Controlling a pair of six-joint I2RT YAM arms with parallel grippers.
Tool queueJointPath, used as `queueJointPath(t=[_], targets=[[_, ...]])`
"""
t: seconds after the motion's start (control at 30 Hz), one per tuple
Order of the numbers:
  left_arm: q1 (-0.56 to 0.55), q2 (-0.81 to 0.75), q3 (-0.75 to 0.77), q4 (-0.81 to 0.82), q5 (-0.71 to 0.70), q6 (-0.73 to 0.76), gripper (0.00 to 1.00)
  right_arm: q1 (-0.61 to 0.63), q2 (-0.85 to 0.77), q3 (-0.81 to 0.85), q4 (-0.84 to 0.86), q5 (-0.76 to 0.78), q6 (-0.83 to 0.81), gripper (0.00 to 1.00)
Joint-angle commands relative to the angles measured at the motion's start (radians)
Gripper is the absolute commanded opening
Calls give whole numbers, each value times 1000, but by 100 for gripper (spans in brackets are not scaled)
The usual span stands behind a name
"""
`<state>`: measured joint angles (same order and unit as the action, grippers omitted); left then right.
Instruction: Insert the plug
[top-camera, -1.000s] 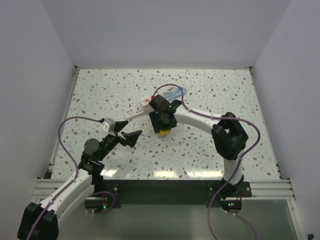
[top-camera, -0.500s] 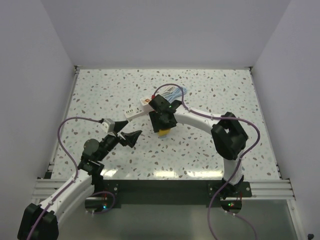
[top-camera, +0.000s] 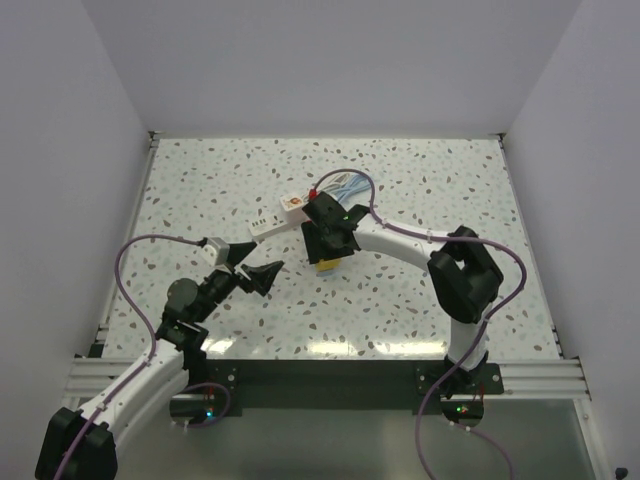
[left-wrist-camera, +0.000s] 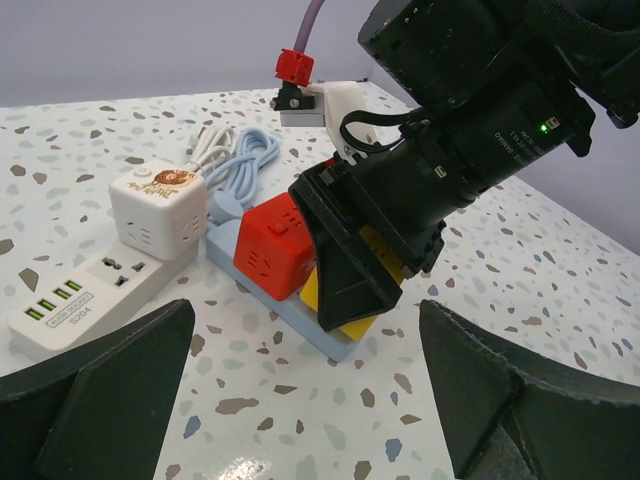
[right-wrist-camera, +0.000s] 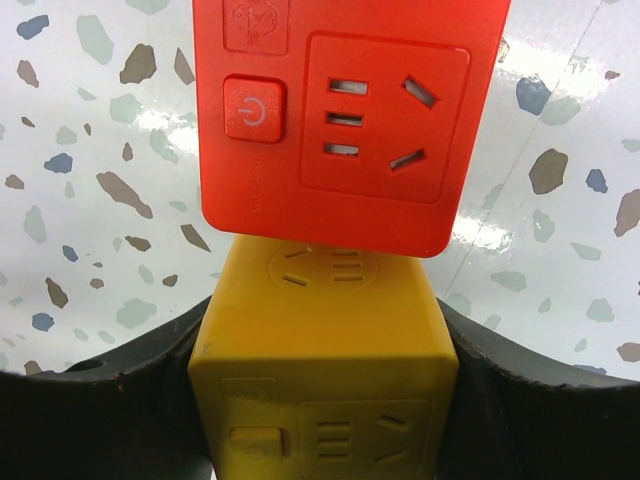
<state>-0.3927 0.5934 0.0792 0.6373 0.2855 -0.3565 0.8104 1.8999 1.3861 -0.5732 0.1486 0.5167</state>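
The yellow cube is higher than the red cube. So my right gripper will next push down toward the light blue power strip's near end below it and release.
A yellow cube socket adapter (right-wrist-camera: 325, 370) sits between my right gripper's (right-wrist-camera: 325, 400) black fingers (right-wrist-camera: 100, 400), which are shut on its sides. It touches a red cube adapter (right-wrist-camera: 345, 110) behind it. In the left wrist view the yellow cube (left-wrist-camera: 360, 300) and the red cube (left-wrist-camera: 275, 245) both rest on a light blue power strip (left-wrist-camera: 300, 318). Its plug pins are hidden underneath. In the top view the right gripper (top-camera: 326, 240) covers the red cube and part of the yellow cube (top-camera: 327, 265). My left gripper (top-camera: 258, 268) is open and empty, a short way left of the strip, with its wide-apart fingertips (left-wrist-camera: 120, 380) facing it.
A white cube adapter (left-wrist-camera: 155, 205) stands on a white power strip (left-wrist-camera: 80, 300) left of the red cube. Blue and white cables (left-wrist-camera: 235, 155) lie coiled behind them. The terrazzo table (top-camera: 420, 290) has white walls at the back and sides.
The right arm has shifted slightly, its elbow a little to the right, still holding the yellow cube. The left arm has barely moved.
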Motion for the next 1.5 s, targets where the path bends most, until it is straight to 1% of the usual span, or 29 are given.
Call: queueJointPath(t=[0.0,0.17,0.4,0.57,0.73,0.9,1.27,1.47], targets=[[11,-9,-6,35,15,-7,100,-4,64,-53,-71,58,17,0],[9,-14,-7,30,12,-7,100,-5,25,-44,-125,80,6,0],[9,-12,-6,30,15,-9,100,-4,8,-73,-128,37,-3,0],[9,-12,-7,30,14,-9,100,1,5,-79,-134,60,-1,0],[9,-15,-7,27,14,-9,100,15,40,-49,-126,74,6,0],[9,-12,-6,28,11,-9,100,50,80,-21,-140,144,28,0],[9,-9,-6,27,4,-7,100,85,122,-87,-47,155,46,0],[9,-15,-6,18,-3,-6,100,85,145,-128,10,123,43,0]])
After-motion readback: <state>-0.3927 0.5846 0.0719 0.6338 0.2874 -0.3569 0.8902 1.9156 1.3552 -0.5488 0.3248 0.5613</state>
